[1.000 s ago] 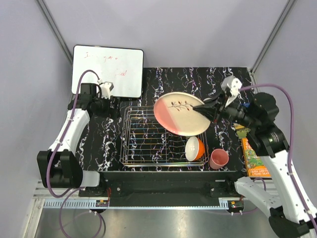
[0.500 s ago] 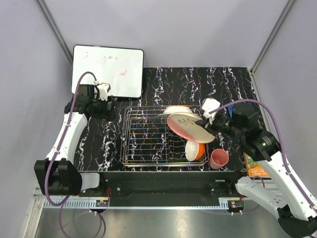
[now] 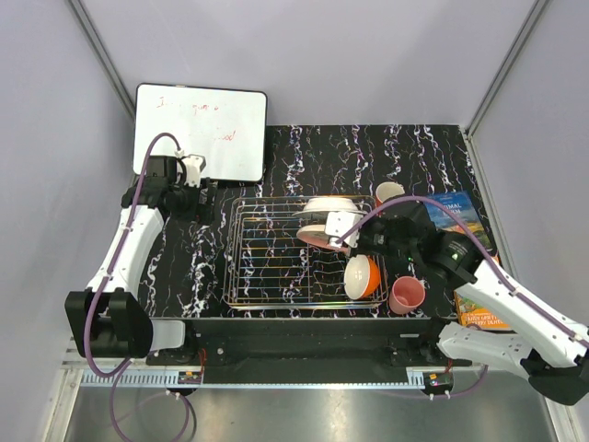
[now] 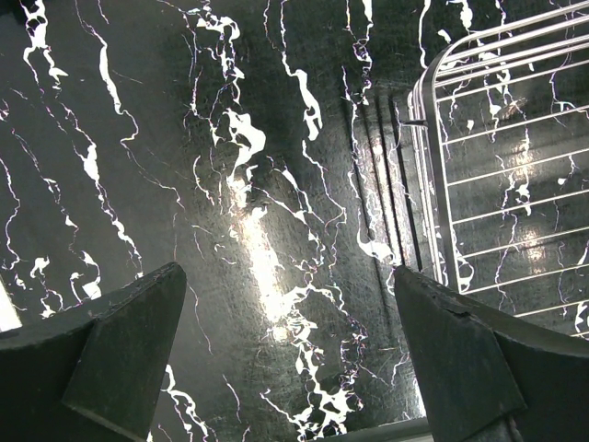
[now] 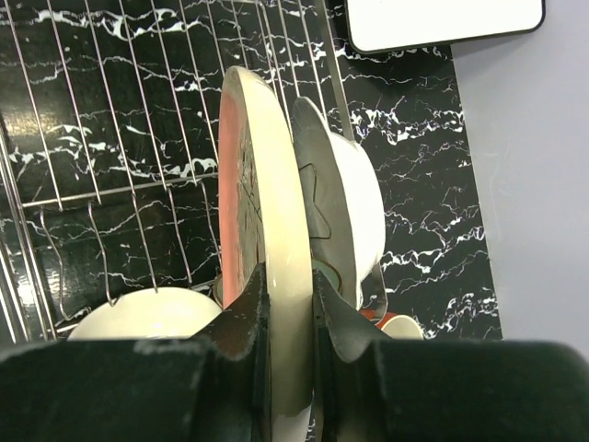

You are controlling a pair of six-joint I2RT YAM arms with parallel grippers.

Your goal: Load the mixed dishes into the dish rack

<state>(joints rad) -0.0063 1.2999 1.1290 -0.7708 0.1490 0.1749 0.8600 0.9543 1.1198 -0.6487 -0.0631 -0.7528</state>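
My right gripper next moves down and left in the top view to release the plate (image 3: 317,236) between the rack's middle wires, since those slots stand empty.
My right gripper (image 5: 288,308) is shut on the rim of the pink-cream plate (image 5: 267,221), which it holds on edge over the right part of the silver wire dish rack (image 3: 267,253). In the top view the plate (image 3: 317,236) sits right in front of a pale bowl (image 3: 328,204) standing on edge in the rack; the right wrist view shows this bowl (image 5: 357,203) too. The white-inside orange bowl (image 3: 362,276) lies at the rack's right front. The pink cup (image 3: 405,295) and orange mug (image 3: 388,192) stand on the table. My left gripper (image 4: 290,341) is open and empty beside the rack's left back corner.
A whiteboard (image 3: 201,132) lies at the back left. Colourful books (image 3: 458,212) lie along the right edge, one under my right arm (image 3: 479,311). The table is black marble (image 4: 230,184). The rack's corner wire (image 4: 428,138) is just right of my left fingers.
My right arm has swung left and down, and the plate has turned from face-up to on edge over the rack. The orange mug and a book have come into view. The left arm barely moved.
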